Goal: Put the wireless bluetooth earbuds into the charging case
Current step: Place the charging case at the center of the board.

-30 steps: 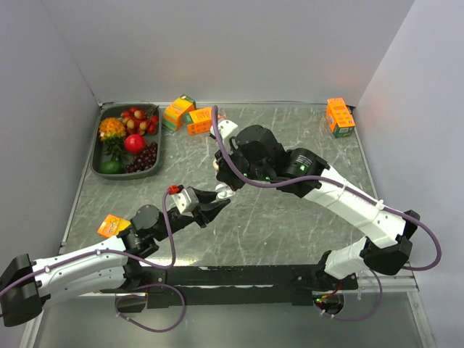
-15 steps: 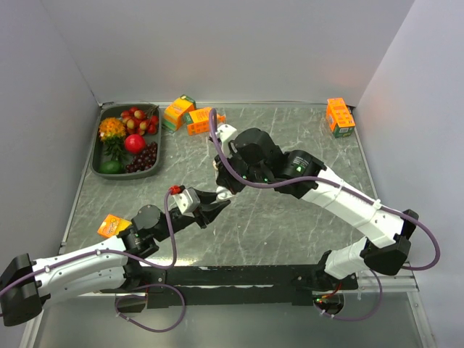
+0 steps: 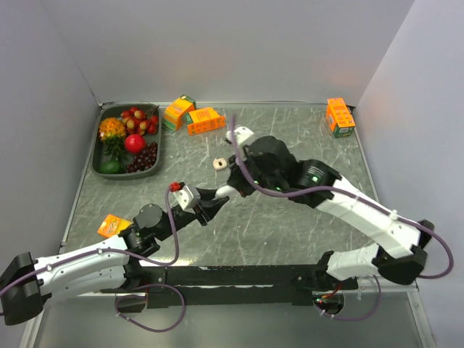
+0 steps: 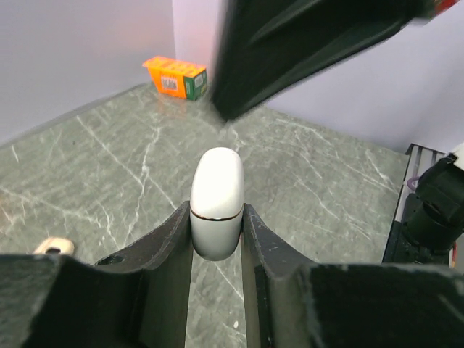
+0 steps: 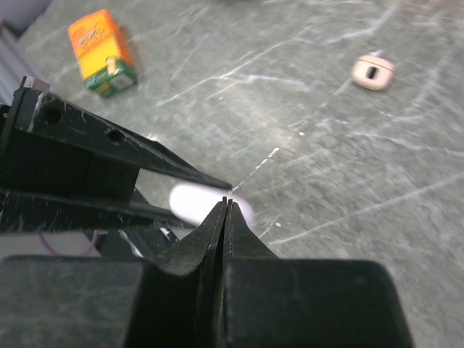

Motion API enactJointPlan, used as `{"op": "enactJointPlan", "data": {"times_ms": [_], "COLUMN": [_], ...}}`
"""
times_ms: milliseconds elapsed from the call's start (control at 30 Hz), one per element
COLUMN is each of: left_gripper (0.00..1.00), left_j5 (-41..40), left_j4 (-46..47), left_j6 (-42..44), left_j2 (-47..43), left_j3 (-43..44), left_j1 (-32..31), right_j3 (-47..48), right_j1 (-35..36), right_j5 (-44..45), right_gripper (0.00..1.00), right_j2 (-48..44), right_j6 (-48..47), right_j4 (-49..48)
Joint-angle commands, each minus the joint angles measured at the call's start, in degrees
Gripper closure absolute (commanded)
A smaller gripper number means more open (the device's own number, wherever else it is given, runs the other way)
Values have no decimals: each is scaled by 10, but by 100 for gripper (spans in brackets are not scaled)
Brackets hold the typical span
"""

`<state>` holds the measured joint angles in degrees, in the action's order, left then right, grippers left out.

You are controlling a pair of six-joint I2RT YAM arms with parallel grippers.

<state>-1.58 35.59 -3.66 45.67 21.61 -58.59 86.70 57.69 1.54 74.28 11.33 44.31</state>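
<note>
My left gripper lowers the charging case slightly outward onto the table beside the pale pink object next, since the case's lid is down.
A white, pill-shaped charging case (image 4: pixel 216 203) with its lid down along a thin seam is pinched between my left gripper's (image 4: pixel 216 226) black fingers. From above, the case (image 3: pixel 227 191) shows as a white spot at the tip of the left gripper (image 3: pixel 217 197), mid-table. My right gripper (image 5: pixel 225 202) is shut with nothing in it, its tips just in front of the blurred case (image 5: pixel 190 202). The same right gripper (image 3: pixel 233 186) meets the left one from the right in the top view. The earbuds are out of view.
A small pale pink rounded object with a dark slot (image 3: pixel 219 164) (image 5: pixel 372 71) lies behind the grippers. A dark tray (image 3: pixel 96 156) of fruit sits far left. Orange boxes (image 3: pixel 179 110) (image 3: pixel 205 119) (image 3: pixel 339 116) stand at the back, and an orange packet (image 3: pixel 113 225) lies near left.
My right arm has shifted to the right, uncovering the pale pink object. The left gripper has stayed almost in place with the case in it.
</note>
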Motion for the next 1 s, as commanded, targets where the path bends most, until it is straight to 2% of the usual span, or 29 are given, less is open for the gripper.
{"op": "enactJointPlan", "data": {"times_ms": [0, 33, 67, 133, 200, 267, 333, 467, 767, 900, 967], "left_gripper": [99, 99, 99, 99, 99, 99, 99, 99, 99, 99, 95], "left_j5": [0, 13, 63, 100, 153, 206, 223, 274, 262, 248, 225], "left_j4": [-8, -26, -39, -71, -117, -148, -162, -139, -159, -193, -215], "left_j6": [-77, -137, -171, -251, -302, -328, -358, -391, -400, -396, -392], "left_j2": [30, 41, 69, 108, 183, 268, 319, 438, 580, 606, 607], "left_j3": [32, 36, 42, 74, 119, 153, 193, 222, 308, 333, 333], "left_j1": [33, 77, 102, 160, 185, 216, 241, 279, 287, 287, 287], "right_j3": [-55, -63, -71, -94, -129, -149, -171, -209, -242, -241, -242], "right_j1": [-36, -52, -76, -93, -105, -110, -118, -125, -142, -146, -148], "right_j5": [87, 80, 79, 72, 65, 68, 70, 67, 51, 51, 50], "right_gripper": [91, 85, 83, 80, 78, 77, 75, 74, 74, 74, 74], "right_j2": [-105, -114, -123, -130, -136, -142, -143, -152, -162, -163, -166], "right_j6": [61, 79, 89, 105, 111, 120, 122, 121, 113, 108, 107], "right_j4": [-79, -84, -84, -84, -101, -109, -114, -124, -131, -128, -128]}}
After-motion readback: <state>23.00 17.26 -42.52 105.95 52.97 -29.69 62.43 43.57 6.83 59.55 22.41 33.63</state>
